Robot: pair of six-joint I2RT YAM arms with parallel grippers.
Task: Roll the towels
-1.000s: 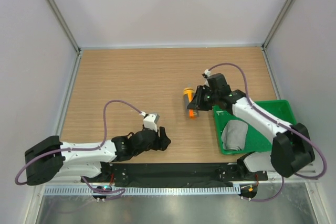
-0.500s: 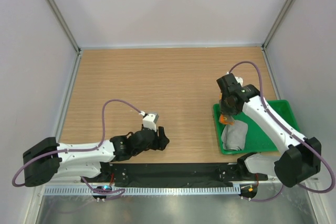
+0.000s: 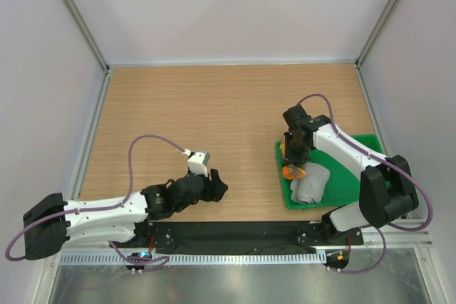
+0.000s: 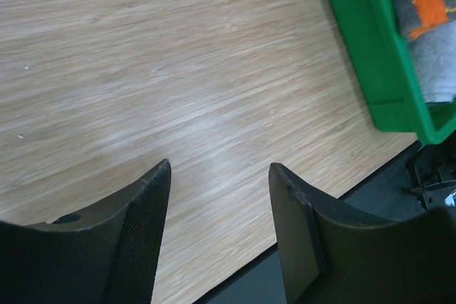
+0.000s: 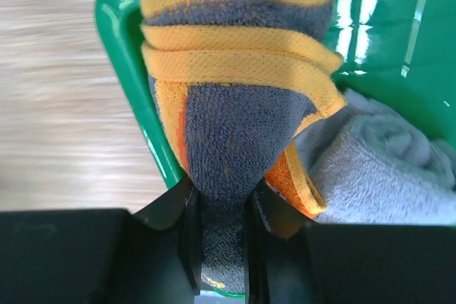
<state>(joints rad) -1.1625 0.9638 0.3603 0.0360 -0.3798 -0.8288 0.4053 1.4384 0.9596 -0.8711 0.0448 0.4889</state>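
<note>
I will move my right gripper across the light grey towel next, then down to the tray's empty, bare green bottom beside it and release.
My right gripper is shut on the rolled dark grey towel with orange-yellow edges and holds it over the left end of the green tray. In the top view that towel shows as an orange bit under the gripper. The rolled light grey towel lies in the tray just beside it, and also shows in the right wrist view. My left gripper is open and empty, low over the wooden table near its front edge; its fingers frame bare wood.
The green tray sits at the front right of the table and shows in the left wrist view with both towels in it. White walls enclose the table on three sides. A black base plate runs along the front edge.
My right gripper carried the dark grey towel from the table into the green tray and lowered it beside the light grey roll. The tray has shifted left. My left arm moved slightly.
</note>
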